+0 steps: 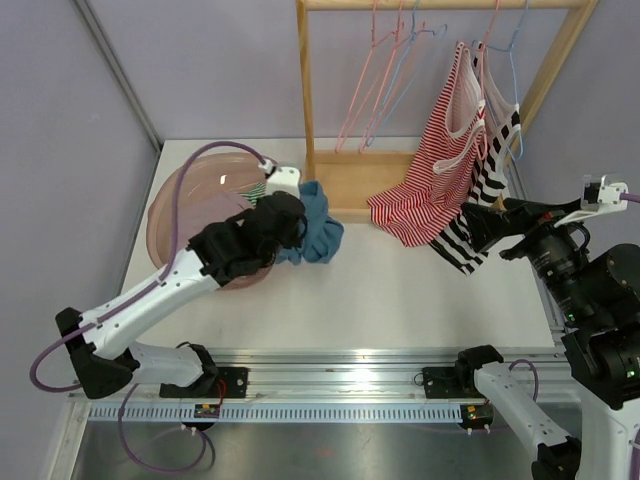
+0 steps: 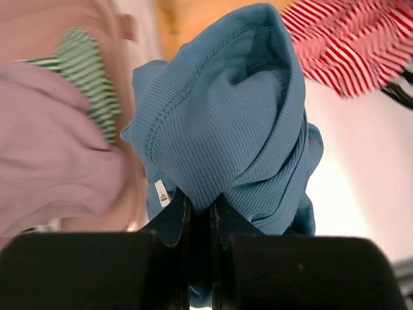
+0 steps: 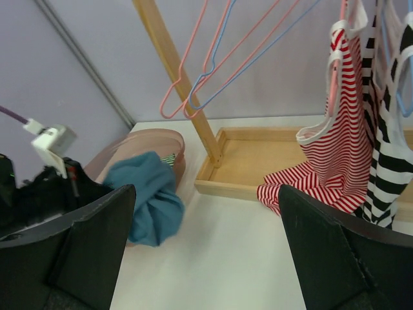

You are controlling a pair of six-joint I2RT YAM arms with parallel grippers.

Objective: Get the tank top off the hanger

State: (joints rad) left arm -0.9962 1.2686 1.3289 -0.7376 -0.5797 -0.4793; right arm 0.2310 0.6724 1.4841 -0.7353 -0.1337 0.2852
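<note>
Next, the blue top goes over the purple garment in the basin [image 2: 55,152] for release. The basin lies to my left gripper's left in the top view.
A blue tank top [image 1: 318,228] hangs bunched from my left gripper [image 1: 297,220], just right of the pink basin [image 1: 185,200]. In the left wrist view the gripper [image 2: 201,210] is shut on a fold of the blue top [image 2: 226,116]. It also shows in the right wrist view [image 3: 145,194]. A red-striped tank top [image 1: 435,170] and a black-and-white striped one [image 1: 482,195] hang on hangers from the wooden rack [image 1: 306,90]. My right gripper [image 1: 492,222] is open and empty beside the black-and-white top's hem; in its wrist view [image 3: 206,190] the jaws stand wide apart.
Empty pink and blue hangers [image 1: 385,70] hang on the rail. The rack's wooden base tray [image 3: 258,155] lies behind the red top's hem. The basin holds a purple garment [image 2: 51,142] and a green-striped one [image 2: 93,71]. Grey walls stand behind and to the left.
</note>
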